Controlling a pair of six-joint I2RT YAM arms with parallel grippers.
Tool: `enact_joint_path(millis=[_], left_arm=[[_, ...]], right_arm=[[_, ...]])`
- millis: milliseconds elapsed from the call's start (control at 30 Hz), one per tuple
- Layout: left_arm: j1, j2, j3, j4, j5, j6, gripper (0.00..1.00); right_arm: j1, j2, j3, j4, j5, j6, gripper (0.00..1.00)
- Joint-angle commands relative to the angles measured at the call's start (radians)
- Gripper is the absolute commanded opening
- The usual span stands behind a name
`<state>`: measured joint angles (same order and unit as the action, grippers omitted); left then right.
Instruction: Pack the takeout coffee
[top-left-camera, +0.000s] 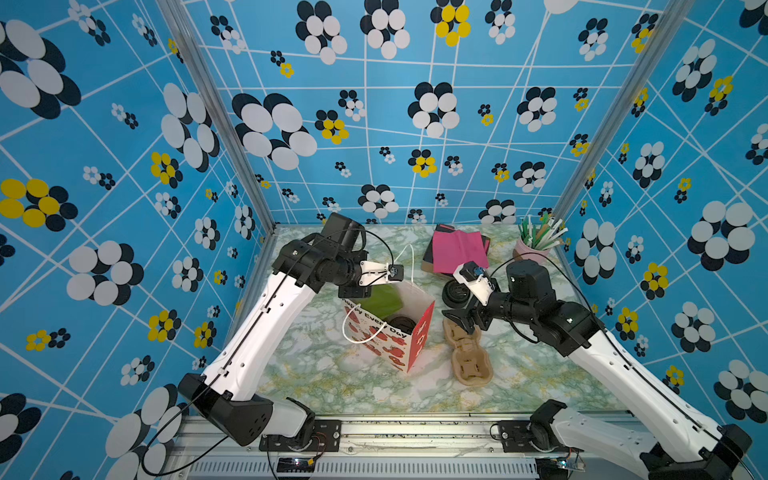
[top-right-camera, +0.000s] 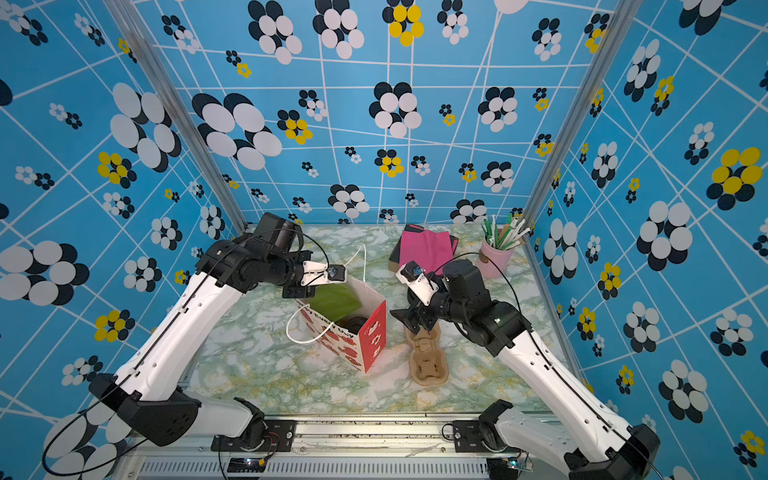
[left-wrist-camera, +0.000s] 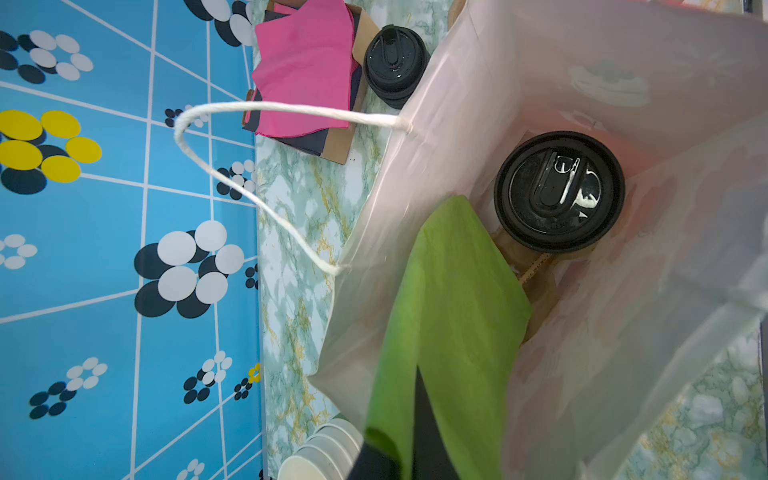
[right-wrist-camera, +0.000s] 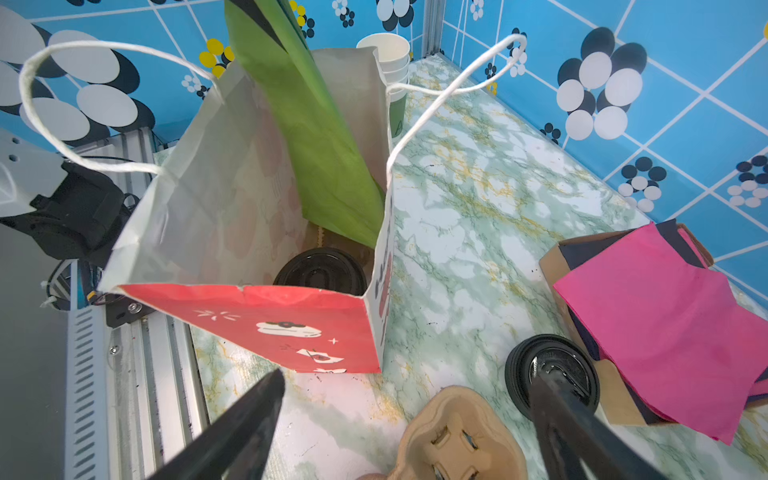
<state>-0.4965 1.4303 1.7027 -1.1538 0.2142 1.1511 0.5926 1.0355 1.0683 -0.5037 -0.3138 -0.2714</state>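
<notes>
The robot will next lower the green napkin in its left gripper deeper inside the bag, into the gap beside the black sip lid below, and let it go.
The takeout coffee stands upright inside the white and red paper bag; only its black sip lid shows, and it shows in both top views and in the right wrist view. My left gripper hangs at the bag's far left rim, shut on a green napkin whose free end reaches down into the bag beside the cup. To the right of the bag my right gripper is open and holds nothing, well above a brown cardboard cup carrier.
A stack of black lids lies just behind the right gripper. Pink napkins in a cardboard holder and a pink cup of straws stand at the back right. A stack of lidless cups stands behind the bag.
</notes>
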Motion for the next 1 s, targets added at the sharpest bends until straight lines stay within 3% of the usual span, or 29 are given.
enact_joint_path(millis=[0, 967], left_arm=[[-0.017, 0.034, -0.001, -0.047, -0.021, 0.012, 0.00], [-0.052, 0.201, -0.018, -0.063, -0.008, -0.014, 0.00]], right_arm=[[-0.001, -0.016, -0.011, 0.016, 0.015, 0.015, 0.95], [-0.002, -0.039, -0.052, -0.002, 0.041, 0.004, 0.97]])
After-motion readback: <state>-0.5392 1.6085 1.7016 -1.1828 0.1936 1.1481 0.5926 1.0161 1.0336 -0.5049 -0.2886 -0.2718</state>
